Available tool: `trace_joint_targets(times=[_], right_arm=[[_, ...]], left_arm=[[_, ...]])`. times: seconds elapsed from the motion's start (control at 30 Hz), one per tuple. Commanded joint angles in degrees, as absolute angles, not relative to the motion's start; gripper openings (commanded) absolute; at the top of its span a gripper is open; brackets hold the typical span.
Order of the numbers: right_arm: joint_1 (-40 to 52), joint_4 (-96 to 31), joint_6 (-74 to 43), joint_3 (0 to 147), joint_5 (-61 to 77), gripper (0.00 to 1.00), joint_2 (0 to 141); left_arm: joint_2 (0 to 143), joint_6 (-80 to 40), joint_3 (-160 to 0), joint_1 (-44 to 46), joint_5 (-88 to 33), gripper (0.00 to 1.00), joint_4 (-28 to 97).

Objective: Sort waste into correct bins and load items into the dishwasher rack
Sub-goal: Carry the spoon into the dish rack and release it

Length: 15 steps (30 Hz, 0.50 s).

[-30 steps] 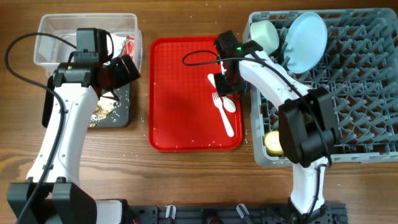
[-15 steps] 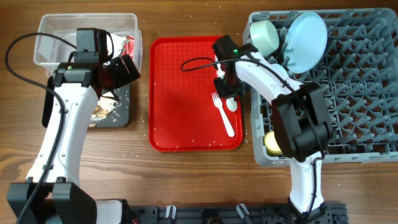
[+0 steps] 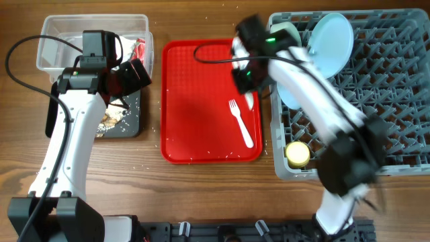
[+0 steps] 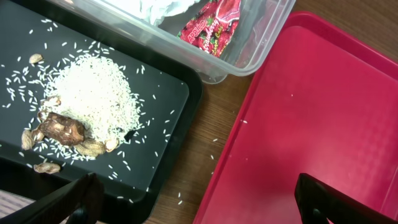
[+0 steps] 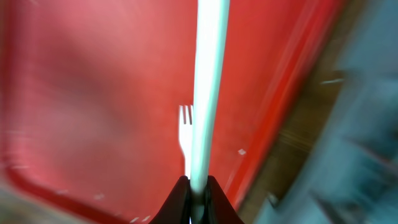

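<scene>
I will lift my right gripper across next, then bring the white spoon down into the grey rack's empty slots beside the blue bowl (image 3: pixel 289 94) and yellow cup.
My right gripper (image 3: pixel 247 82) is shut on the white spoon (image 5: pixel 208 81) and holds it above the right side of the red tray (image 3: pixel 195 101); the arm is blurred. The white fork (image 3: pixel 240 123) lies on the tray and also shows in the right wrist view (image 5: pixel 185 130). My left gripper (image 3: pixel 134 75) is open and empty over the edge between the black tray (image 4: pixel 155 99) and the clear tub (image 4: pixel 261 37). The tub holds the red wrapper (image 4: pixel 211 28) and the napkin (image 4: pixel 165 6). Rice and food scraps (image 4: pixel 93 93) lie in the black tray. The grey rack (image 3: pixel 376 101) holds the blue plate (image 3: pixel 332 44), green bowl (image 3: pixel 285 33), blue bowl (image 3: pixel 289 94) and yellow cup (image 3: pixel 297 153).
The red tray's raised rim (image 4: pixel 249 124) lies close to the black tray, with a strip of wooden table (image 4: pixel 205 143) between them. Loose rice grains are scattered on the wood. The rack's wall (image 5: pixel 367 124) is just right of the red tray.
My right gripper has lifted the spoon off the red tray and moved it up and toward the rack. The fork stays on the tray. The left arm has not moved.
</scene>
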<state>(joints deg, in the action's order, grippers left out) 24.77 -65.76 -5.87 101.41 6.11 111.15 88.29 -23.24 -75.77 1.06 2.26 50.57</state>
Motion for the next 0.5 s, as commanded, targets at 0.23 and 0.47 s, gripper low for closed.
trace_joint_targets(times=[0.23, 0.47], right_arm=[[5.34, -84.05, -35.11, 99.02, -18.55, 0.05, 83.15], [-1.72, -70.87, -37.6, 74.41, -13.17, 0.04, 83.74]], left_arm=[[88.62, -23.4, -76.62, 0.73, 2.22, 1.0, 50.43], [88.62, -23.4, -76.62, 0.73, 2.22, 1.0, 50.43]])
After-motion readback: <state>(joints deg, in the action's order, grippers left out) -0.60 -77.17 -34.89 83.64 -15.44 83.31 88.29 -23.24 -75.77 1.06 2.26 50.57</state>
